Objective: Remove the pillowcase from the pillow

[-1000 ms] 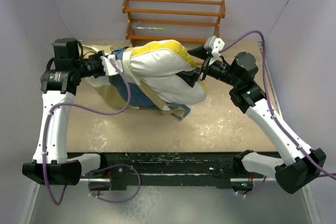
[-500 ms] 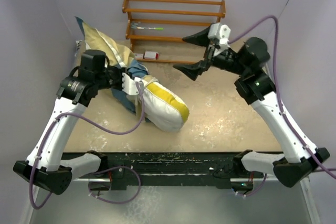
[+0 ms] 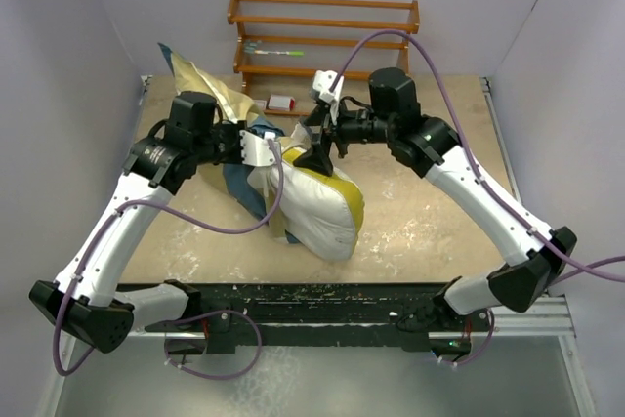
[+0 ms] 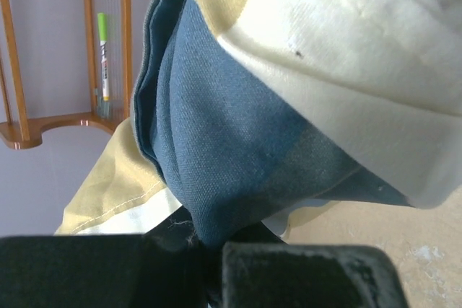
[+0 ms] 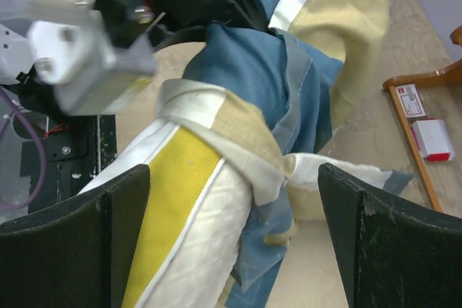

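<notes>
My right gripper will next lift up, center over the pillow's yellow edge band [image 3: 297, 159] [image 5: 182, 179] and lower beside the pillowcase's hem, because the band sits nearer one finger.
The pillow [image 3: 322, 210], cream quilted with a yellow edge band, hangs from my left gripper over the middle of the table, its near part bare. The blue, tan and white pillowcase [image 3: 210, 95] is bunched over its far left end and rises toward the back left corner. My left gripper [image 3: 262, 147] is shut on a blue fold of the pillowcase [image 4: 216, 149]. My right gripper [image 3: 316, 144] is open, its fingers [image 5: 390, 243] spread on either side of the pillow's far end [image 5: 195, 236], where the pillowcase [image 5: 260, 84] wraps it. I cannot tell whether they touch it.
A wooden rack [image 3: 322, 38] stands at the back wall with a green pen [image 3: 275, 50] on a shelf. A small red and white box [image 3: 281, 103] lies inside it, behind its low front rail. Purple walls close in left, right and back.
The right arm swung left and came down over the pillow's far end, still open. The left gripper moved right with the pillowcase. The pillow swung toward the near edge of the table.
</notes>
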{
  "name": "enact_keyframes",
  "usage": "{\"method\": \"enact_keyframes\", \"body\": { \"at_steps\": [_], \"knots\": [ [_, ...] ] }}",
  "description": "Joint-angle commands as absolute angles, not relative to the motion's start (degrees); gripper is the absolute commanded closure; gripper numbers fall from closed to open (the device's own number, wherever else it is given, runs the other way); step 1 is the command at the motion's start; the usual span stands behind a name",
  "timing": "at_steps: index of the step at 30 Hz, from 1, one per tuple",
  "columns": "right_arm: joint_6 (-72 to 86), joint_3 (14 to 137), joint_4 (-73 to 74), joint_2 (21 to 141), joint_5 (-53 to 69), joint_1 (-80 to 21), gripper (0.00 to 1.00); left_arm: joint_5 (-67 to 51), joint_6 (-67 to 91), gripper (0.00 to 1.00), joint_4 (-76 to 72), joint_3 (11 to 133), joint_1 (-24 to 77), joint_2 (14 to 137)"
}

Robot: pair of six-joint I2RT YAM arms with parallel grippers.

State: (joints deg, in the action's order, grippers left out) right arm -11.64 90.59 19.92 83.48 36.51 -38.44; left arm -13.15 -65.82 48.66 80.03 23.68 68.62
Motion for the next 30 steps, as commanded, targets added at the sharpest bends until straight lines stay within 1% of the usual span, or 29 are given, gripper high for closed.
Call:
{"method": "enact_keyframes", "body": {
  "at_steps": [1,3,8,10,18,22,24,27,30],
  "knots": [
    [-12.32,91.93,22.30,78.44,37.40,-38.41,0.00,-5.87,-61.06,1.00,43.40,82.14,23.23,69.57],
    [-10.83,92.27,20.71,77.30,36.38,-38.34,0.00,-3.67,-59.18,1.00,42.17,82.44,23.21,70.43],
    [-8.26,90.96,10.89,73.44,33.49,-38.36,0.00,2.26,-55.23,1.00,41.05,85.51,23.25,73.39],
    [-8.24,91.43,9.76,73.38,33.56,-38.36,0.00,1.82,-53.38,1.00,41.99,87.18,23.27,73.66],
    [-12.92,95.80,17.50,80.25,34.43,-38.34,0.00,0.69,-48.83,1.00,44.73,91.03,23.21,73.44],
    [-17.10,95.85,18.73,82.40,29.81,-38.35,0.01,-0.35,-48.74,1.00,44.30,91.82,23.21,72.10],
    [-18.51,96.71,20.06,83.53,29.40,-38.39,0.01,-0.72,-48.30,1.00,44.51,93.08,23.24,71.83],
    [-20.23,100.18,24.27,86.20,30.39,-38.35,0.02,-1.49,-47.59,1.00,46.24,94.84,23.23,71.82],
    [-21.85,100.57,28.20,88.02,33.84,-38.46,0.03,-2.54,-47.39,1.00,47.03,93.71,23.25,70.79]
  ]
}}
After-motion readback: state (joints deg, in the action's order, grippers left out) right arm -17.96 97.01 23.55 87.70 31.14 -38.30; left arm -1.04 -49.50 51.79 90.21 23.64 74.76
